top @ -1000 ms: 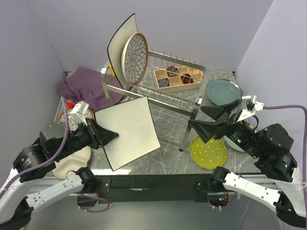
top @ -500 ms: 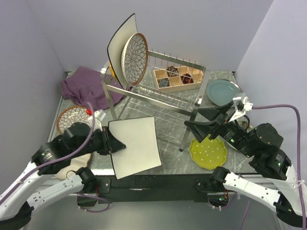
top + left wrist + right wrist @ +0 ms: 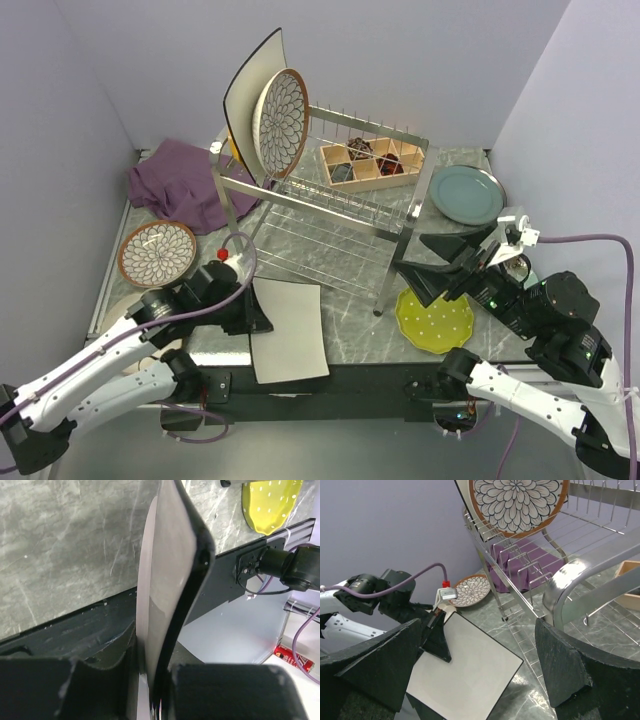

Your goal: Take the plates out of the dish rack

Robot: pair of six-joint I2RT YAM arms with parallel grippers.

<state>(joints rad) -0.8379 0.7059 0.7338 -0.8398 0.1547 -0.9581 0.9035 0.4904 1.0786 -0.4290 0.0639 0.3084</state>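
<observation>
My left gripper needs to move down and slightly outward to release the square plate on the tabletop before the rack, since the plate's near edge overhangs the table.
My left gripper [image 3: 256,315] is shut on the left edge of a large cream square plate [image 3: 290,332] with a black rim, held tilted over the table's near edge. In the left wrist view that plate [image 3: 167,580] shows edge-on between my fingers. The silver dish rack [image 3: 330,195] stands mid-table. At its left end stand a second cream square plate [image 3: 243,92] and a brown-rimmed patterned round plate [image 3: 282,120]. My right gripper [image 3: 440,262] is open and empty beside the rack's right leg; its view shows the rack [image 3: 580,575] and the held plate [image 3: 470,675].
On the table lie a yellow-green plate [image 3: 434,318] at the front right, a teal-grey plate [image 3: 465,193] at the right and a patterned plate [image 3: 158,253] at the left. A purple cloth [image 3: 185,185] lies back left. A wooden compartment box [image 3: 370,163] sits behind the rack.
My left arm has swung right and toward the near edge, carrying the square plate down to the table's front edge. The right gripper shifted slightly and stays open.
</observation>
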